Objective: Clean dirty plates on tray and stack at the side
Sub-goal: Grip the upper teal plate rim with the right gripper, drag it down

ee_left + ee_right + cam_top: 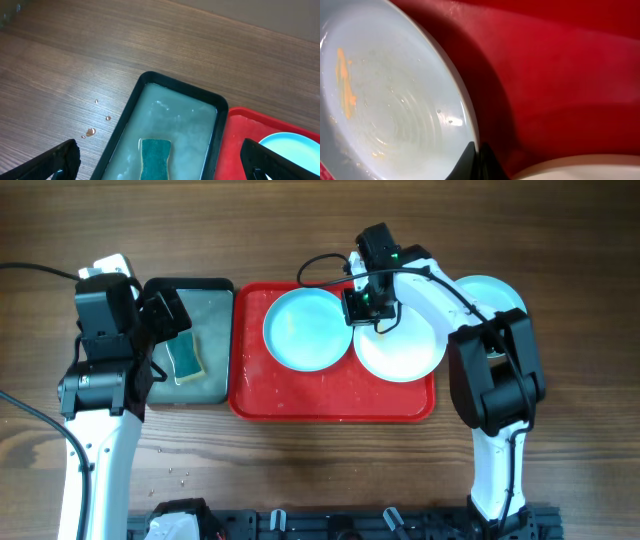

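My left gripper lowers into the black tray next, fingers straddling the green-yellow sponge's width, since the cyan plate still has an orange smear.
A light cyan plate (pixel 305 330) with an orange smear lies on the left half of the red tray (pixel 330 405). My right gripper (pixel 362 305) is shut on its right rim. In the right wrist view the jaws (pixel 477 160) pinch the rim of this plate (pixel 395 100) over the red tray (pixel 560 75). A white plate (pixel 400 350) lies on the tray's right half, and its edge shows in the right wrist view (pixel 580 170). A second cyan plate (pixel 495 292) sits off the tray at the right, partly hidden by the arm. My left gripper (pixel 170 330) is open and empty above the sponge (pixel 155 157).
A black tray (pixel 215 290) of cloudy water holds the green-yellow sponge (pixel 185 358), left of the red tray. In the left wrist view the black tray (pixel 175 87) touches the red tray (pixel 235 145). Droplets (pixel 90 132) lie on the wood.
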Available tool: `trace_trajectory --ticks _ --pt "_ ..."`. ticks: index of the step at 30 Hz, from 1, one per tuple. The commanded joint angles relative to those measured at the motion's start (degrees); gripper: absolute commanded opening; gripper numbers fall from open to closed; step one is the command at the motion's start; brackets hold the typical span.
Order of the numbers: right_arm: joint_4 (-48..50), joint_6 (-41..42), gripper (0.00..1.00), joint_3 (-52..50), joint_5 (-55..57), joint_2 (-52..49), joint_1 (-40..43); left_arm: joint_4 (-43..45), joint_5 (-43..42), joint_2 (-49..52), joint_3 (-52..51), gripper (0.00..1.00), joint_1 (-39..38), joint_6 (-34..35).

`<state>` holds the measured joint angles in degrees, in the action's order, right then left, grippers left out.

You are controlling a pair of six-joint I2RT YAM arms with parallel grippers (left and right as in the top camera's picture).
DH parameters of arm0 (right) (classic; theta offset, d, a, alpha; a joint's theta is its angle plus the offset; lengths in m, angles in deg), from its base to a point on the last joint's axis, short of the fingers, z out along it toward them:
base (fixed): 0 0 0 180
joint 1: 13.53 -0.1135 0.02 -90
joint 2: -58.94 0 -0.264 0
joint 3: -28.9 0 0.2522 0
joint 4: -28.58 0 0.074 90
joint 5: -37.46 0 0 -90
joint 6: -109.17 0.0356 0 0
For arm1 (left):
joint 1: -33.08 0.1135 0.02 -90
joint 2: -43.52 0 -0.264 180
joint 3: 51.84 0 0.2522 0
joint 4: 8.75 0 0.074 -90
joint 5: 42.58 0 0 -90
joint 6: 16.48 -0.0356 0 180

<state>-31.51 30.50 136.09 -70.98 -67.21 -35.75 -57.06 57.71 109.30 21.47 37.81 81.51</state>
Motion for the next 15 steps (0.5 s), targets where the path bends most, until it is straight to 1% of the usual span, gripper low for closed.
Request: trace_trajectory --ticks 1,4,5,7,8,15 --pt "-0.52 0.87 0.05 -0.33 -1.73 0.92 -2.05 0.2 0.52 -0.09 0.68 1.0 0.26 0.15" --pt "-0.48 0.85 0.06 -0.33 -1.49 0.92 -2.93 0.2 0.52 -0.09 0.68 1.0 0.26 0.15" --pt "-0.48 0.85 0.09 -0.33 -0.85 0.92 -3.1 0.2 0.52 -0.09 0.68 1.0 0.26 0.15" --pt "-0.17 0.85 0.2 -0.33 0.92 0.92 -3.43 0.2 0.52 -0.09 0.68 1.0 0.26 0.15" --pt "0.48 0.85 0.22 -0.33 1.55 0.92 -3.43 0.2 0.52 -0.09 0.68 1.0 0.26 0.15" --pt "7.3 0.87 0.24 -0.33 2.21 0.92 -3.43 0.2 0.52 -0.09 0.68 1.0 0.26 0.15"
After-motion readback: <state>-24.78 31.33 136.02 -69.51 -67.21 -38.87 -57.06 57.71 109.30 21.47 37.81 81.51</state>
